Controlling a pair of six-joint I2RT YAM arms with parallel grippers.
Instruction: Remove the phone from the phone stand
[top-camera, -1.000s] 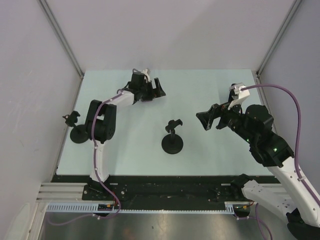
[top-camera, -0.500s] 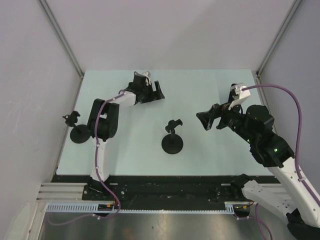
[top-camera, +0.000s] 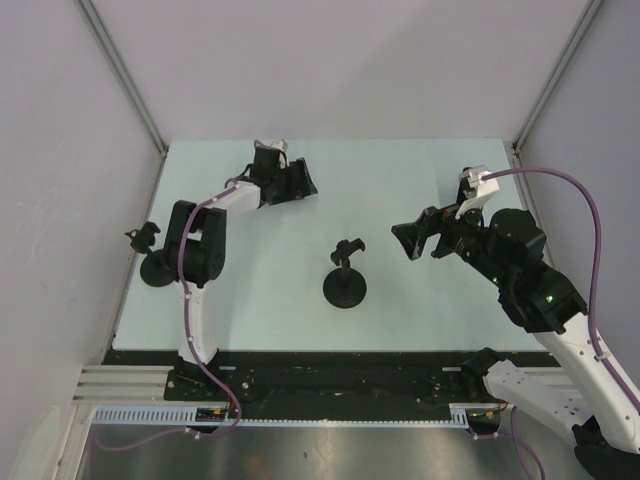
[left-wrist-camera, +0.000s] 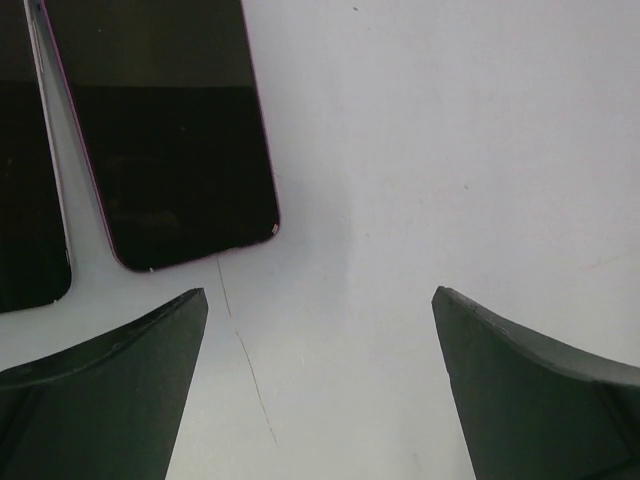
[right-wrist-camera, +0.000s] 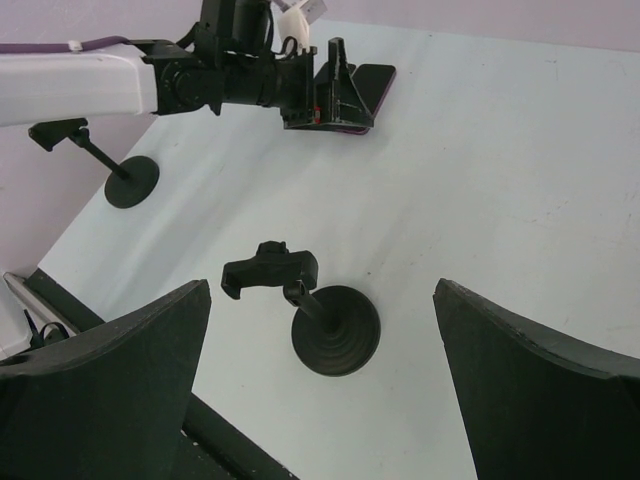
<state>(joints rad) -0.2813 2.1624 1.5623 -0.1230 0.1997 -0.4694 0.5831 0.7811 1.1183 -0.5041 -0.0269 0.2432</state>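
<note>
I will next move my left gripper up and back from the phones onto the near end of the mid-table stand's clamp (top-camera: 337, 260), because the clamp is empty and that end is clear.
Two dark phones lie flat on the table in the left wrist view, one with a pinkish edge (left-wrist-camera: 165, 130) and one at the left border (left-wrist-camera: 25, 170). My left gripper (left-wrist-camera: 320, 295) is open and empty just short of them, at the far left-centre of the table (top-camera: 295, 183). The black phone stand (top-camera: 345, 285) stands mid-table with its clamp (top-camera: 348, 247) empty. My right gripper (top-camera: 412, 240) is open and empty, raised to the right of the stand. In the right wrist view the stand (right-wrist-camera: 325, 335) shows between the right fingers, and a phone (right-wrist-camera: 375, 78) lies by the left gripper (right-wrist-camera: 335, 95).
A second black stand (top-camera: 152, 262) with an empty clamp stands at the table's left edge, also in the right wrist view (right-wrist-camera: 125, 180). Grey walls close in the table on three sides. The dark front rail (top-camera: 330, 365) runs along the near edge.
My left gripper has swung a little to the left along the far side of the table. The right arm and the stand have not moved.
</note>
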